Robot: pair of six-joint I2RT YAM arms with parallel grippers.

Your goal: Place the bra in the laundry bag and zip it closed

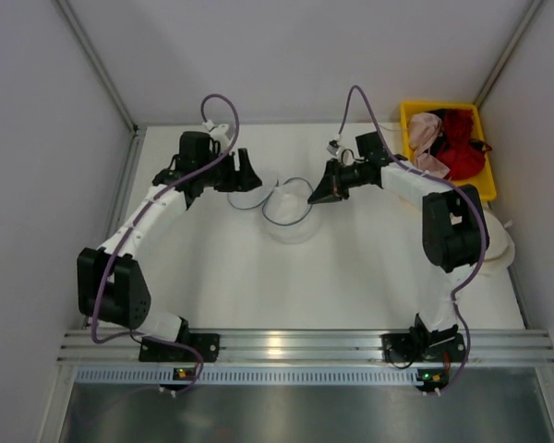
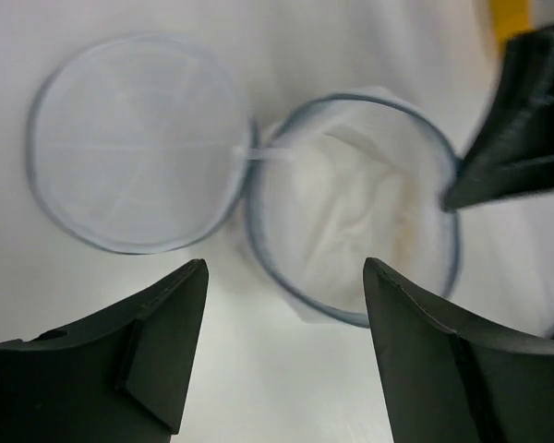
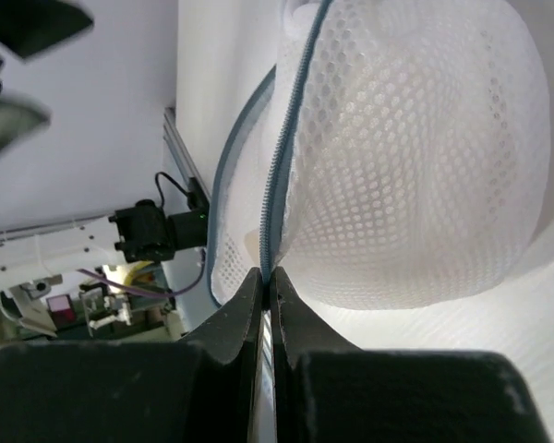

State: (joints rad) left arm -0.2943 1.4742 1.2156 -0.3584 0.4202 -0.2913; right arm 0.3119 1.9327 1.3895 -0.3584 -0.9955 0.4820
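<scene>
My left gripper comes down and outward onto the lid's far dark rim (image 2: 52, 79) next, because the lid lies open beside the bag's body.
The laundry bag (image 1: 288, 214) lies open at the table's middle as two mesh rings: its flat lid (image 2: 138, 143) and its body (image 2: 286, 268). The white bra (image 2: 351, 208) lies bunched inside the body and also shows through the mesh in the right wrist view (image 3: 406, 157). My right gripper (image 1: 318, 193) is shut on the bag's blue-grey zipper rim (image 3: 270, 185) at the body's right side, and its tips (image 3: 268, 277) pinch the rim. My left gripper (image 1: 247, 179) is open and empty (image 2: 286, 309), just above and left of the bag, touching nothing.
A yellow bin (image 1: 414, 109) at the back right holds a pink garment (image 1: 425, 134) and a red garment (image 1: 462, 152). A cream pouch (image 1: 499, 247) lies behind the right arm's elbow. Grey walls close in both sides.
</scene>
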